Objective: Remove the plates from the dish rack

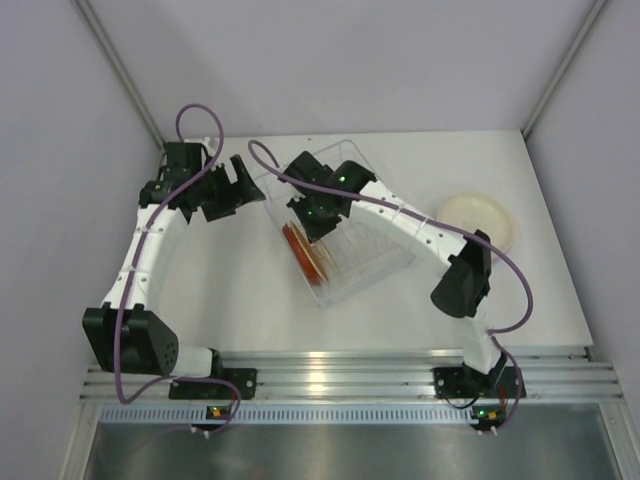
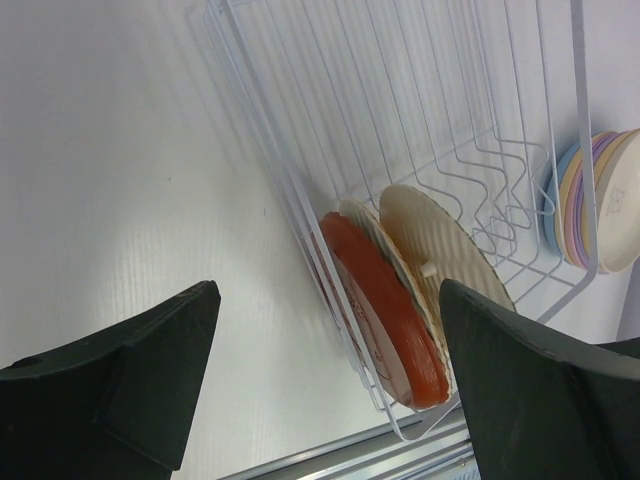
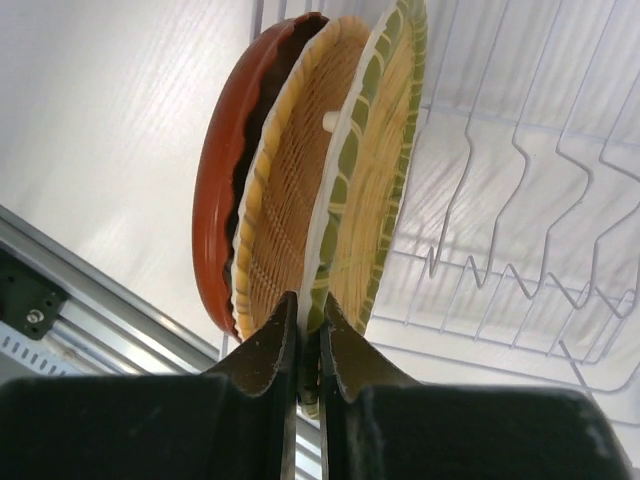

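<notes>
The right gripper lifts the green-rimmed plate (image 3: 385, 190) from the rack (image 1: 385, 262) next and brings it down onto the cream plate, because plates are piled there.
The dish rack (image 1: 385, 262) is a white wire rack set askew mid-table. Three plates stand on edge at its near-left end: a red plate (image 3: 215, 190), a yellow-rimmed woven-pattern plate (image 3: 290, 180) and a green-rimmed woven-pattern plate (image 3: 385, 190). From above they show as an orange-red sliver (image 1: 300, 252). My right gripper (image 3: 310, 310) reaches down into the rack (image 3: 520, 200) and is shut on the green-rimmed plate's upper rim. My left gripper (image 2: 328, 300) hangs open just left of the rack (image 2: 400, 90), level with its back-left corner, holding nothing.
A stack of pastel plates (image 2: 600, 200) with a cream one on top (image 1: 480, 220) lies on the table right of the rack. Grey walls close in the table on three sides. A metal rail (image 1: 340, 375) runs along the near edge.
</notes>
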Robot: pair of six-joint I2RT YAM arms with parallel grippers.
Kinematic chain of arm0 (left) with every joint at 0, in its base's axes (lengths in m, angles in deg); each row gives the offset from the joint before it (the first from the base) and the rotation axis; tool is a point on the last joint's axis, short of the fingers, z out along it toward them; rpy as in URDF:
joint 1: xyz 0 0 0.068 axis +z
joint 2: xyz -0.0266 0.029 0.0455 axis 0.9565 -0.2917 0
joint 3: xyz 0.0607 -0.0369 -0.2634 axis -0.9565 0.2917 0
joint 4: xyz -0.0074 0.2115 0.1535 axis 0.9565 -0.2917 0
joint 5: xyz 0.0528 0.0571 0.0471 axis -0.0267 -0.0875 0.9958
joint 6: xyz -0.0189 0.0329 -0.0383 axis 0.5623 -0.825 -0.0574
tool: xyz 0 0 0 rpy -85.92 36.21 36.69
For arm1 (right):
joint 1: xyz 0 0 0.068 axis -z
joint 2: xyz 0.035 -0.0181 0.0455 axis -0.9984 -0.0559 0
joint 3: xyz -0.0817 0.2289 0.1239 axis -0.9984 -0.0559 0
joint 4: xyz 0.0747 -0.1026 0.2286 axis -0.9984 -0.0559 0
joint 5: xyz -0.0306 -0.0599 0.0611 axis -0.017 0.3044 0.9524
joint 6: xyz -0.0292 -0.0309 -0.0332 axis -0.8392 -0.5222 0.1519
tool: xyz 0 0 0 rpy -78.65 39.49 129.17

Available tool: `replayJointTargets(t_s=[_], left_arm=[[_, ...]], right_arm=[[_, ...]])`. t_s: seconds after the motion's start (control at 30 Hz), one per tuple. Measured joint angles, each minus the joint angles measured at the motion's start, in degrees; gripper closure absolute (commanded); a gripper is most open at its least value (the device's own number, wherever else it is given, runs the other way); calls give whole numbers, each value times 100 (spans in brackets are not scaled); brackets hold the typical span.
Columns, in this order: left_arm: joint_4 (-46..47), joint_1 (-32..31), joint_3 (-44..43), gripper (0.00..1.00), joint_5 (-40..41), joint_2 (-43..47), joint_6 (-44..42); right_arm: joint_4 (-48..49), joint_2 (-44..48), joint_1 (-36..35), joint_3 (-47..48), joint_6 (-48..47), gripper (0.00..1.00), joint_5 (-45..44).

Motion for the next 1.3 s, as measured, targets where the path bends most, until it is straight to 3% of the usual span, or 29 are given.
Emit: replayJointTargets(t_s=[0.43, 0.67, 0.8, 1.0, 1.13, 1.3], left_arm=[[2, 0, 2, 3, -7, 0, 2], [2, 0, 4, 3, -26, 0, 2], [2, 0, 4, 3, -31, 0, 4], [0, 0, 4, 3, -48, 0, 4], [2, 0, 4, 3, -68, 0, 4], [2, 0, 4, 3, -90, 0, 4]], right_arm=[[-96, 684, 623, 136, 105, 100, 155], [-103, 1860, 1759, -37, 33, 100, -831], [-262, 2214, 2105, -227, -9, 100, -1906], [-361, 2275, 2581, -1480, -52, 100, -3158], [-326, 2205, 2975, -2450, -59, 100, -3602], [2, 2074, 3226, -3012, -160, 100, -3834]])
